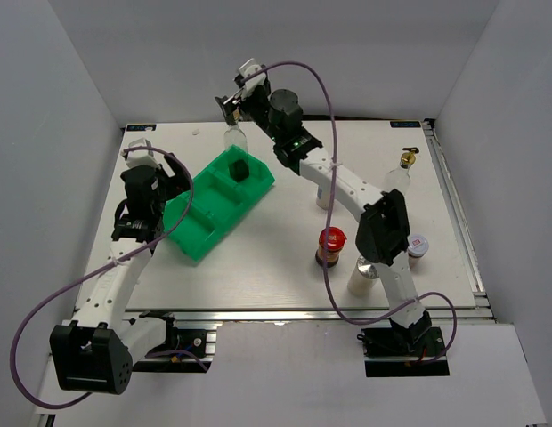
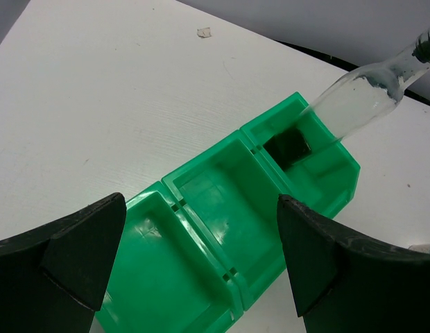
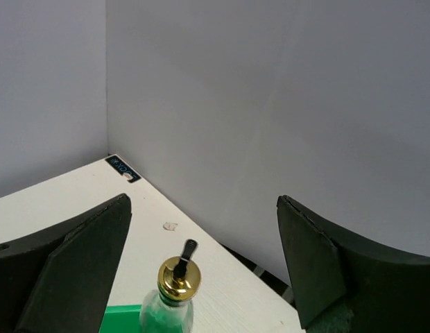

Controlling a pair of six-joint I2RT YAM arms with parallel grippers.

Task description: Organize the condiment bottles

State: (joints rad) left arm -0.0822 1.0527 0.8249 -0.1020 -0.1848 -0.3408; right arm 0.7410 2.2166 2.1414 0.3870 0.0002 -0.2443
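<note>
The right gripper should next swing to the right in the top view and lower onto the neck of the second clear bottle, because that bottle is still standing outside the tray (image 1: 205, 222).
A clear glass bottle (image 1: 233, 138) (image 2: 360, 97) with a gold pourer (image 3: 179, 275) stands at the far end of the green tray (image 1: 205, 222) (image 2: 222, 208); whether it is inside the end compartment or just behind it I cannot tell. My right gripper (image 1: 233, 102) (image 3: 202, 208) hangs open above it, touching nothing. My left gripper (image 1: 165, 173) (image 2: 201, 208) is open over the tray's near compartments. Right of the tray stand a second clear bottle (image 1: 401, 171), a red-lidded jar (image 1: 330, 245), a white-lidded jar (image 1: 418, 246) and a silver-capped shaker (image 1: 363, 277).
A small dark object (image 1: 239, 167) (image 2: 288, 147) lies in the tray's far compartment. The right arm (image 1: 347, 191) stretches across the table's middle and hides part of a pale container (image 1: 322, 200). Grey walls close in the far and side edges.
</note>
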